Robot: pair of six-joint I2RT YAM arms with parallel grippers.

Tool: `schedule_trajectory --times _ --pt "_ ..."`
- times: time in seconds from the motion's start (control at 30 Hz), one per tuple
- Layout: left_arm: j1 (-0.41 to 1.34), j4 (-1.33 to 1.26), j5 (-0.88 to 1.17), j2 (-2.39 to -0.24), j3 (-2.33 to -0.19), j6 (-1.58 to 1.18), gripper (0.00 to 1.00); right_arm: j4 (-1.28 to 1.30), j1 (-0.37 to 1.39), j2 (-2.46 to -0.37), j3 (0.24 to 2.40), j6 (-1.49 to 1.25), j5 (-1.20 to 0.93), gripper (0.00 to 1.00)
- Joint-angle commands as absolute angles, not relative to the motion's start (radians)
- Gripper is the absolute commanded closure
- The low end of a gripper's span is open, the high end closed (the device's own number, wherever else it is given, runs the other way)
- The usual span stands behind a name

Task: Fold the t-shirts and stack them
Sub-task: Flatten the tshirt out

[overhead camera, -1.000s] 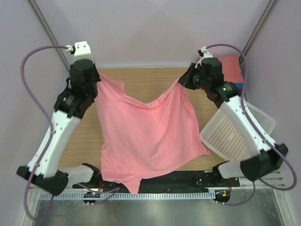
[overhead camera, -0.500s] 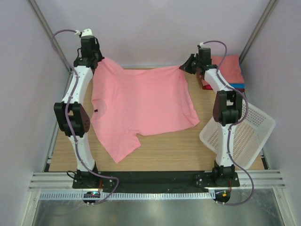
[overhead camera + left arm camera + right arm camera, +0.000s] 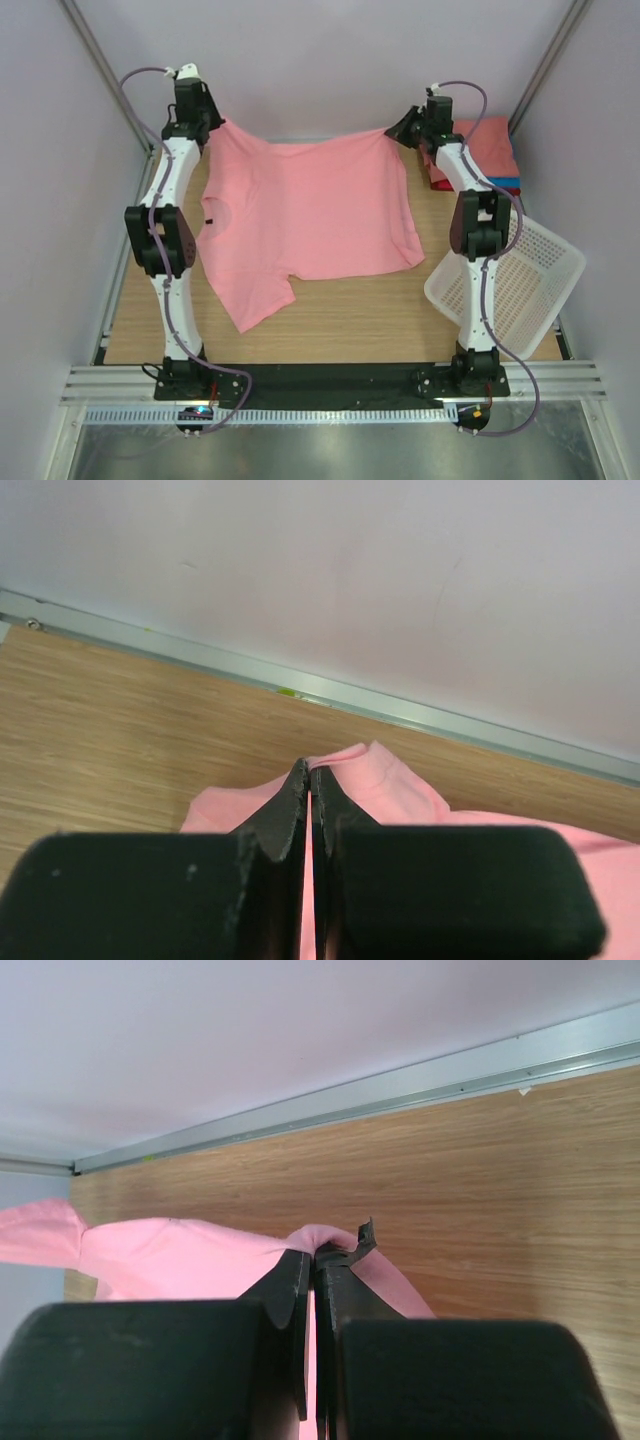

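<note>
The right gripper lifts the t-shirt's corner next, draws it back and lowers it to release where the t-shirt's edge by the stack (image 3: 400,200) lies. The t-shirt's body is still unfolded.
A salmon-pink t-shirt (image 3: 300,215) is spread over the wooden table, stretched between both arms at the far edge. My left gripper (image 3: 207,132) is shut on its far left corner, and pink cloth (image 3: 390,785) shows past the closed jaws in the left wrist view. My right gripper (image 3: 400,135) is shut on the far right corner, with pink cloth (image 3: 170,1250) beside the jaws in the right wrist view. One sleeve hangs toward the near left (image 3: 250,300). A stack of folded shirts, red (image 3: 485,140) over blue (image 3: 508,184), lies at the far right.
A white mesh basket (image 3: 530,285) lies tilted at the table's right edge. The back wall and its metal rail (image 3: 400,710) run just behind both grippers. Bare wood (image 3: 350,320) shows at the near side of the table.
Both arms have stretched out toward the back wall, pulling the shirt away from the near edge and laying it flatter on the table. The grip on both corners is unchanged.
</note>
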State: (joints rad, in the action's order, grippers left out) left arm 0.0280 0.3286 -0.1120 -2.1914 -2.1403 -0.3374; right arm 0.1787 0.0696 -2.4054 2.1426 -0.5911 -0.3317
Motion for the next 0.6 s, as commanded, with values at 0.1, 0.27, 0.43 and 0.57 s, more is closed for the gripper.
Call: schedule_trajectory --times 0.1,0.27,0.43,0.57 --pt "-0.026 0.271 -0.022 -2.244 -2.152 -0.423 1.0 0.164 0.06 -2.523 2.342 -0.581 -0.299 0.98" --pt "-0.044 0.301 0.029 -2.281 -2.178 -0.417 1.0 0.201 0.055 -2.56 2.364 -0.545 -0.244 0.94" --pt "-0.051 0.284 0.075 -2.302 -2.184 -0.434 1.0 0.173 0.055 -2.553 2.339 -0.554 -0.245 0.98" --pt "-0.051 0.287 0.081 -2.296 -2.18 -0.445 1.0 0.164 0.057 -2.551 2.339 -0.554 -0.238 0.96"
